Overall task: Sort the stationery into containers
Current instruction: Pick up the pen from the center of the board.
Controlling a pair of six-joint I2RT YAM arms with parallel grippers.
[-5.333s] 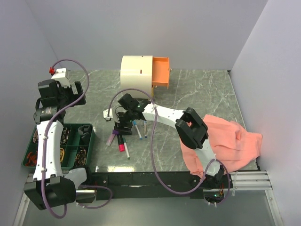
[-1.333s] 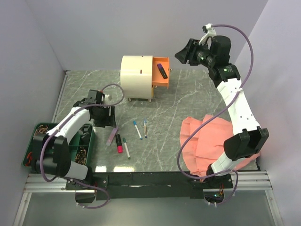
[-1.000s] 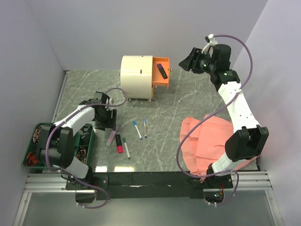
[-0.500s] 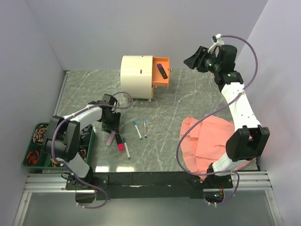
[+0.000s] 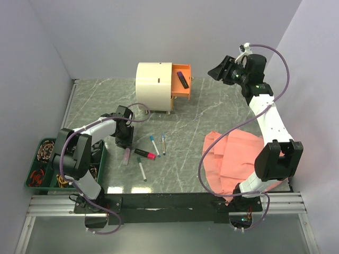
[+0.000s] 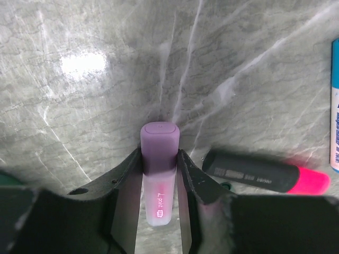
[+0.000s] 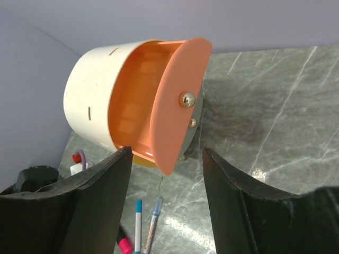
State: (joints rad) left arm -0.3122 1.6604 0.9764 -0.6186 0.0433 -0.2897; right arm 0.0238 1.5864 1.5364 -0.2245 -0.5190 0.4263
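Observation:
The orange drawer (image 5: 181, 82) lies outward, to the right in the top view, so the left gripper will next rise outward over it to release the purple marker.
A purple marker (image 6: 159, 138) lies on the marble table, and my left gripper (image 6: 159, 159) has both jaws pressed against its sides. From above, the left gripper (image 5: 125, 143) is low over the marker (image 5: 126, 156). Just to the right lies a black-and-pink marker (image 5: 144, 154), also in the left wrist view (image 6: 265, 172). A white pen (image 5: 142, 170) and two blue-capped pens (image 5: 154, 145) (image 5: 163, 144) lie nearby. The cream cabinet (image 5: 153, 86) has its orange drawer (image 5: 181, 82) pulled out with a dark marker (image 5: 183, 80) inside. My right gripper (image 5: 220, 69) hangs open in the air right of the drawer (image 7: 169, 100).
A green compartment tray (image 5: 53, 159) of small items sits at the table's left front edge. A salmon-pink cloth (image 5: 241, 159) is heaped at the right front. Grey walls close in the back and both sides.
The left jaws have closed in onto the purple marker. The black-and-pink marker has swung from lengthwise to crosswise. The right arm has risen and moved far to the back and right.

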